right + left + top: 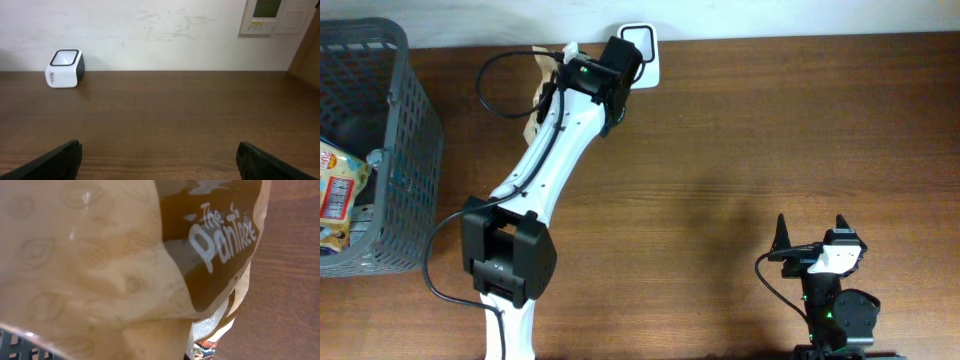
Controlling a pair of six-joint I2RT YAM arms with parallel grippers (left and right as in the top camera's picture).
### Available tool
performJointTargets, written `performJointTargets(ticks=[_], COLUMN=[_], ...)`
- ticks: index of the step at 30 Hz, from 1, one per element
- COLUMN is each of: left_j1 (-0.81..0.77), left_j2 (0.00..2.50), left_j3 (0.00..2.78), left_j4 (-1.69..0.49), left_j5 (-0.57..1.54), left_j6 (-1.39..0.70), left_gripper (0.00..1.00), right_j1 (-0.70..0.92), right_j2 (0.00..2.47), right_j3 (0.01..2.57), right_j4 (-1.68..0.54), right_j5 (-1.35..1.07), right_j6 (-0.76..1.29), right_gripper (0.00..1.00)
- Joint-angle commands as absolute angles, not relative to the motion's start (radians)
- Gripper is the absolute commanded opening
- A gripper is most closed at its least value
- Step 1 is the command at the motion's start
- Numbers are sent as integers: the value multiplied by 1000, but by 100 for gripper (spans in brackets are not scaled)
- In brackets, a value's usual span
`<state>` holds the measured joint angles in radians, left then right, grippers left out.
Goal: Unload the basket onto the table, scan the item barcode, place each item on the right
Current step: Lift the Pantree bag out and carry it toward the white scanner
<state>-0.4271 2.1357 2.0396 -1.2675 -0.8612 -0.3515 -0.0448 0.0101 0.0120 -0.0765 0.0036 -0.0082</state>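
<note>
My left gripper will next lower the bag back toward the clear tabletop below the gripper, to the gripper's right in the overhead view, and let go.
A tan and brown snack bag printed "The Pantree" fills the left wrist view. My left gripper is shut on it, and its fingers do not show. From overhead, only slivers of the bag peek out beside the left arm's wrist, which hangs at the table's far edge next to the white scanner. No barcode shows. The right wrist view has the scanner standing alone at the far left. My right gripper rests near the front right, open and holding nothing.
A grey mesh basket stands at the left edge with more snack packs inside. A black cable loops beside the left arm. A wall panel hangs behind the table at the right.
</note>
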Motion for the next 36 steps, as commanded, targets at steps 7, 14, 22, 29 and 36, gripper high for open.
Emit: performJointTargets(ticks=[7,14,22,29,36], left_j1=[-492,-556,-585,-537,-521], left_j2=[2246,2307,2311,2310,2311], left_j3=[1956,1951,1958,2020,2020], left_j4=[-1271,-1270,-1258,-1146,-1047], left_j5=[-700,-695,-565,97,344], left_j6=[-355,-355,-355,-353,-354], left_gripper=[0,0,0,0,5], right_j1=[-39,-39,-39,-39,-39], right_j2=[4,4,4,4,4], right_j3=[6,6,6,6,6], right_j4=[-82,-82,-82,-82,-82], right_j5=[12,12,12,12,12], right_j6=[-10,-10,-10,-10,-10], right_gripper=[98,99,98,98,98])
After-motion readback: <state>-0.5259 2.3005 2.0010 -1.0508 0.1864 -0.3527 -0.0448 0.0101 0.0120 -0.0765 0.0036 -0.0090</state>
